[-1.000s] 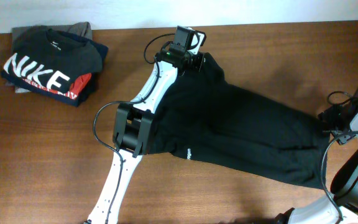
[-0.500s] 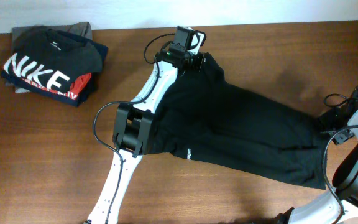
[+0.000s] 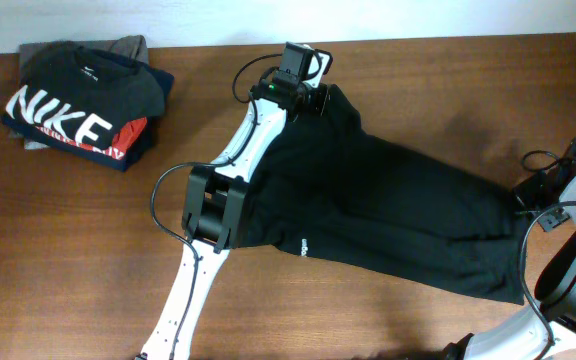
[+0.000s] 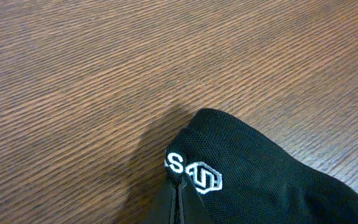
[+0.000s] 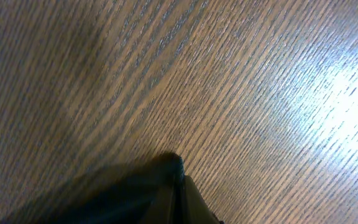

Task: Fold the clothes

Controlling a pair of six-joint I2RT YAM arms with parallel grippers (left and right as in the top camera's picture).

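Note:
The black top still lies spread, so the robot should next draw its left gripper back to the black top's fabric (image 3: 266, 186) beside the top's arm and release the top's edge there.
The clothes (image 3: 388, 210), a plain black top with a tiny white logo (image 3: 303, 243), lie spread diagonally from the upper middle of the table to the lower right. My left gripper (image 3: 320, 98) is at the garment's far top corner. In the left wrist view its fingers (image 4: 180, 196) are shut on a black fabric edge (image 4: 260, 180) bearing a white embroidered mark (image 4: 194, 173). My right gripper (image 3: 521, 200) is at the garment's right edge. In the right wrist view it (image 5: 180, 186) is shut on a dark fabric corner (image 5: 117, 193).
A stack of folded garments topped by a black NIKE T-shirt (image 3: 83, 100) sits at the far left. The left arm (image 3: 238, 160) stretches along the top's left side. The table's back edge (image 3: 448, 38) runs just behind the left gripper. Bare wood (image 3: 68, 260) lies front left.
The right wrist has shifted slightly at the garment's right edge. The left arm and the black top lie as before.

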